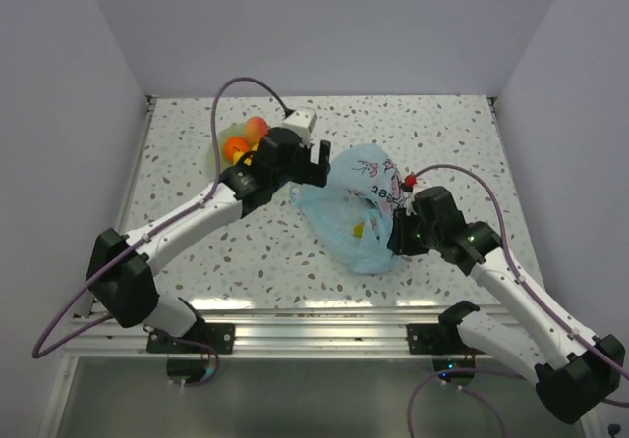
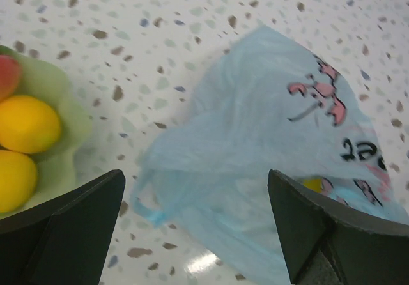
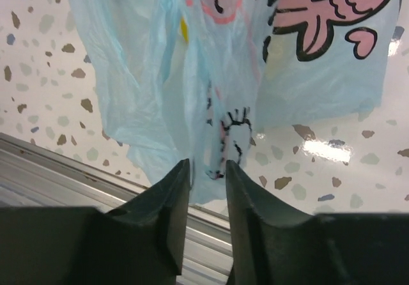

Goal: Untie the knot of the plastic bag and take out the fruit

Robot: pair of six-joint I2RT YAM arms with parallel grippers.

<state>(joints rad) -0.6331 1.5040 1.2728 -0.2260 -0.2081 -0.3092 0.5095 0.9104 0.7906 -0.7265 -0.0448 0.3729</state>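
Note:
My right gripper opens and lowers onto the printed fold (image 1: pixel 387 197) at the bag's side (image 1: pixel 373 232) next.
The light-blue plastic bag (image 1: pixel 356 202) lies crumpled mid-table, its cartoon print facing up. My left gripper (image 1: pixel 320 166) hovers open over the bag's left edge; in the left wrist view (image 2: pixel 197 176) its fingers straddle the bag (image 2: pixel 255 138), touching nothing. A handle loop (image 2: pixel 148 209) lies loose. No knot shows. My right gripper (image 1: pixel 395 234) is at the bag's right side; in the right wrist view (image 3: pixel 207 165) the jaws are nearly closed on a hanging fold of the bag (image 3: pixel 217 74). One yellow fruit (image 1: pixel 360 230) shows through the bag (image 2: pixel 313 184).
A pale green wavy-rimmed bowl (image 1: pixel 224 136) at the back left holds an orange fruit (image 1: pixel 236 147), a peach one (image 1: pixel 257 126) and yellow ones (image 2: pixel 27 124). The table's metal front rail (image 3: pixel 57 170) runs just below the right gripper. Walls close in on three sides.

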